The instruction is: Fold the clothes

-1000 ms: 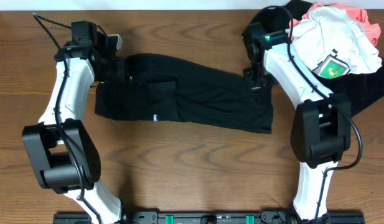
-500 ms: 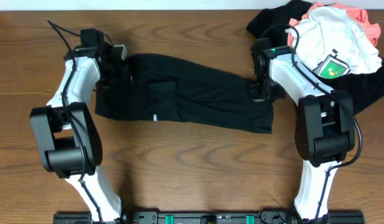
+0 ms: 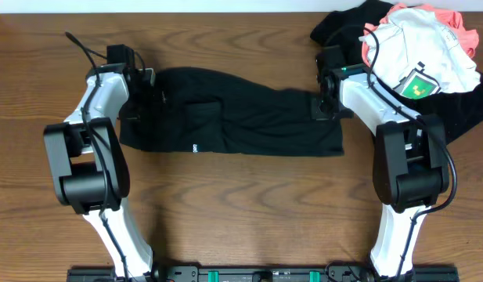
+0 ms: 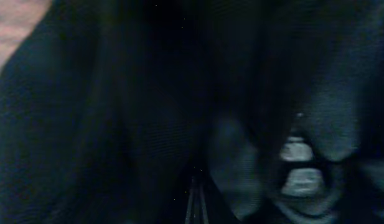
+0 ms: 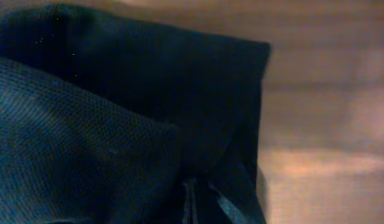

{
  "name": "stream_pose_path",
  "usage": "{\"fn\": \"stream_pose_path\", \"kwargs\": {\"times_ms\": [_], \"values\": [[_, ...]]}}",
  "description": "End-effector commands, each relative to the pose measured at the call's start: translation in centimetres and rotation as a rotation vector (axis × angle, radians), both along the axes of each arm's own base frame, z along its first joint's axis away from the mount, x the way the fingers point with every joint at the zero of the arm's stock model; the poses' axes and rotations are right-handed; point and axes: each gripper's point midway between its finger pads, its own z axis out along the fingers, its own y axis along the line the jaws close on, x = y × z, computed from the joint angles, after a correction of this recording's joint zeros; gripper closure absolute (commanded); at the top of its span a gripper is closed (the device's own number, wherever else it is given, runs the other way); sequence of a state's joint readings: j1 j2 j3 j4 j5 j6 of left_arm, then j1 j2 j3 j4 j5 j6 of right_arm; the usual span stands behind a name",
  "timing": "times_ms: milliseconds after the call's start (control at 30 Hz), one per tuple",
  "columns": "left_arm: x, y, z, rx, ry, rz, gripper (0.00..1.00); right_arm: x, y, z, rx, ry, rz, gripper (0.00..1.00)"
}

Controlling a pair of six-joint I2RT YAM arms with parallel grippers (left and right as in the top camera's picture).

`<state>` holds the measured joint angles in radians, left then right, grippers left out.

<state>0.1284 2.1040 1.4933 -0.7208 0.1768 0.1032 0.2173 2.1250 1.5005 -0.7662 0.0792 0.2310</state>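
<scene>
I will keep my right gripper low at the garment's far corner by the clothes pile next and let go of the black cloth (image 5: 117,118) there, because the garment lies spread lengthwise.
A black garment (image 3: 241,121) lies spread lengthwise across the middle of the table. My left gripper (image 3: 149,92) is at its upper left corner, shut on the black cloth, which fills the left wrist view (image 4: 148,112). My right gripper (image 3: 323,106) is at its upper right edge, shut on the black cloth (image 5: 117,118). The right wrist view shows a fold of that cloth over the wood, the fingers hidden in it.
A pile of clothes sits at the back right corner: a white shirt (image 3: 417,47) with a green tag, a pink piece (image 3: 452,16) and black garments (image 3: 460,110). Bare wooden table (image 3: 241,211) lies in front of the garment.
Both grippers moved down onto the garment's upper corners and closed on it. The right end of the garment has been pulled straighter, its lower edge now level.
</scene>
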Motion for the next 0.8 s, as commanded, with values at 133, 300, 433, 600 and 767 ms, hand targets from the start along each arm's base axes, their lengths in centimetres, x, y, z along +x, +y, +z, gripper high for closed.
{"fn": "stream_pose_path", "kwargs": {"times_ms": [133,300,433,600,767], "values": [[-2.8,3.3,-2.5,0.031,0.087,0.127,0.94,0.6,0.5,-0.9,0.025,-0.025,-0.009,0.99],[-3.4,4.7,-2.8,0.025,0.097,0.183,0.94,0.6,0.7,-0.9,0.029,-0.025,-0.007,0.99],[-3.6,5.1,-2.8,0.024,0.099,0.202,0.94,0.3,1.5,-0.9,0.073,-0.011,0.004,0.99],[-3.5,5.4,-2.8,0.021,0.095,0.229,0.94,0.0,1.9,-1.0,0.092,0.004,0.004,0.99],[-3.0,5.4,-1.5,0.021,0.061,0.233,0.94,0.1,2.3,0.4,0.121,-0.008,0.008,0.99]]}}
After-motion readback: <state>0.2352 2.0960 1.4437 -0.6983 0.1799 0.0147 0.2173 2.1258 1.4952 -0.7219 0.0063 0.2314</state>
